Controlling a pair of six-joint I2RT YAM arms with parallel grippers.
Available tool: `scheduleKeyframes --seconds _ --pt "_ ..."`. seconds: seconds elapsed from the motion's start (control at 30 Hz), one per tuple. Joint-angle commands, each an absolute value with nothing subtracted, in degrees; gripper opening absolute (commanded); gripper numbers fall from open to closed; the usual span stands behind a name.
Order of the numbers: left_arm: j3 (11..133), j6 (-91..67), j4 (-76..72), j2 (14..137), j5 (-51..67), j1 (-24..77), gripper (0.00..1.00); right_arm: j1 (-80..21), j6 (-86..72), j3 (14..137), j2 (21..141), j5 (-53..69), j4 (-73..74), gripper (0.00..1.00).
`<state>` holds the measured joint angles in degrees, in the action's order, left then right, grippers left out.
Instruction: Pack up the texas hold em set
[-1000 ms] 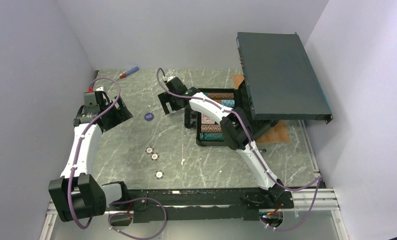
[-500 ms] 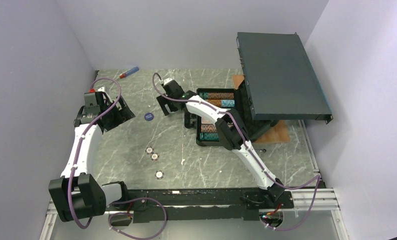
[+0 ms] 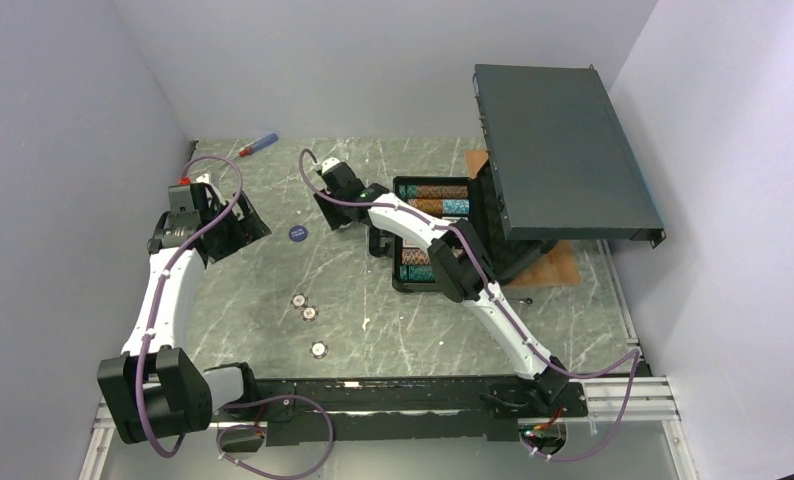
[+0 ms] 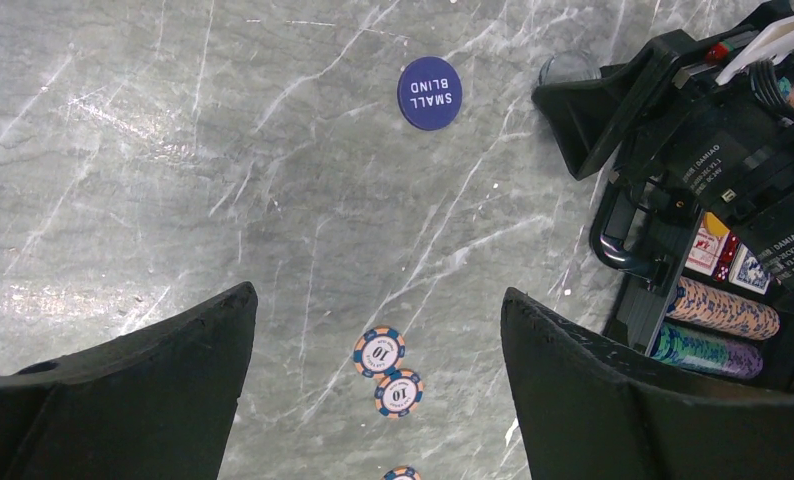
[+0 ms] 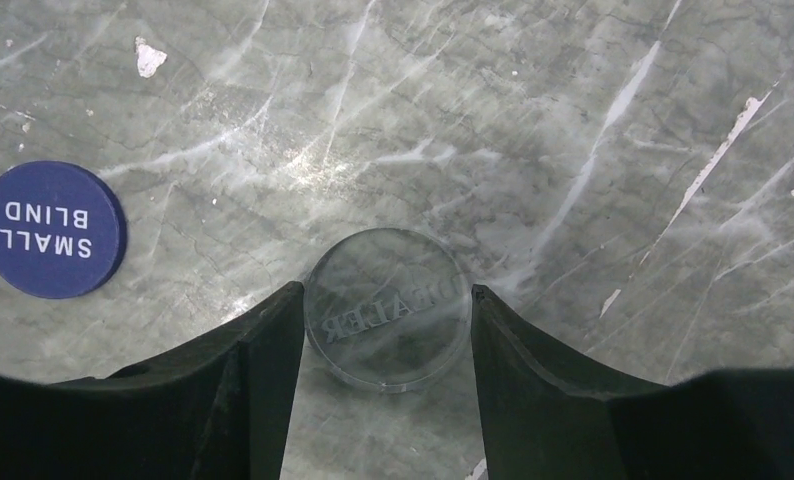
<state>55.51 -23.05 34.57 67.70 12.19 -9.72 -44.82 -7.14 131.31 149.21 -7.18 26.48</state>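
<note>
My right gripper needs to rise and move over the red card deck to let go of the clear dealer button, because the case is to the gripper's right in the top view.
The dark grey case (image 3: pixel 401 284) lies open right of centre, holding striped chip rows (image 3: pixel 441 199) and card decks (image 4: pixel 730 257). My right gripper (image 5: pixel 385 292) is low over the table to the case's left, its fingers touching both sides of a clear round dealer button (image 5: pixel 387 325). A blue "small blind" button (image 5: pixel 52 230) lies just left of it. My left gripper (image 4: pixel 375 295) hangs open and empty above the table at the left. Loose "10" chips (image 4: pixel 379 352) (image 4: pixel 398 392) lie below it, and a third chip (image 3: pixel 318 349) lies nearer the front.
A large flat dark rack box (image 3: pixel 563 150) overhangs the case's right side, above a brown sheet (image 3: pixel 558 265). A red-and-blue-handled screwdriver (image 3: pixel 258 145) lies at the back left by the wall. Walls close in the table on both sides.
My right gripper has moved a little left and toward the front, away from the case, lowered, and narrowed from wide open onto the dealer button. The left arm has stayed in place.
</note>
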Motion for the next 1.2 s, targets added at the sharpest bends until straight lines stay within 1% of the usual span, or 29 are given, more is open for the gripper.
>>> scheduleKeyframes --seconds 0.0,0.07,0.13,0.3,0.43,0.47,0.6,0.73,0.83,1.1,1.17 --pt "55.2 -21.97 32.66 67.06 12.87 -10.02 0.93 -44.91 -5.3 133.79 145.7 -8.35 27.35 0.26" --pt "55.11 -21.97 32.66 67.3 12.98 -10.02 0.93 -44.91 -5.04 132.98 142.21 -8.43 27.52 0.21" --pt "55.16 -21.97 32.67 67.56 13.17 -10.02 0.92 -44.88 -5.09 131.11 137.9 -8.37 27.83 0.17" --pt "55.17 -21.97 32.68 68.06 13.21 -10.02 0.92 -44.83 -5.08 119.56 125.56 -8.99 28.4 0.11" --pt "55.19 -21.97 32.47 68.24 13.58 -10.02 0.92 -44.62 -5.5 112.87 119.95 -13.03 36.51 0.01" --pt "55.2 -21.97 32.38 68.33 13.78 -9.98 0.92 -44.48 -5.62 111.47 119.07 -13.89 39.93 0.0" --pt "55.22 -22.21 32.19 69.18 14.95 -10.02 0.91 -42.64 -6.52 106.78 116.41 -12.95 49.12 0.0" --pt "55.2 -22.28 31.86 69.65 15.73 -9.98 0.9 -40.59 -8.58 101.8 112.39 -12.13 50.7 0.0" --pt "55.03 -22.15 31.92 69.66 15.65 -10.01 0.9 -37.85 -10.93 102.81 114.03 -12.04 54.71 0.0" --pt "55.02 -22.15 31.82 69.78 15.83 -10.02 0.89 -32.91 -12.03 105.86 119.52 -4.44 58.75 0.0" --pt "55.01 -22.15 31.74 69.79 15.87 -10.02 0.89 -32.19 -12.04 106.94 120.86 -2.82 59.23 0.02"
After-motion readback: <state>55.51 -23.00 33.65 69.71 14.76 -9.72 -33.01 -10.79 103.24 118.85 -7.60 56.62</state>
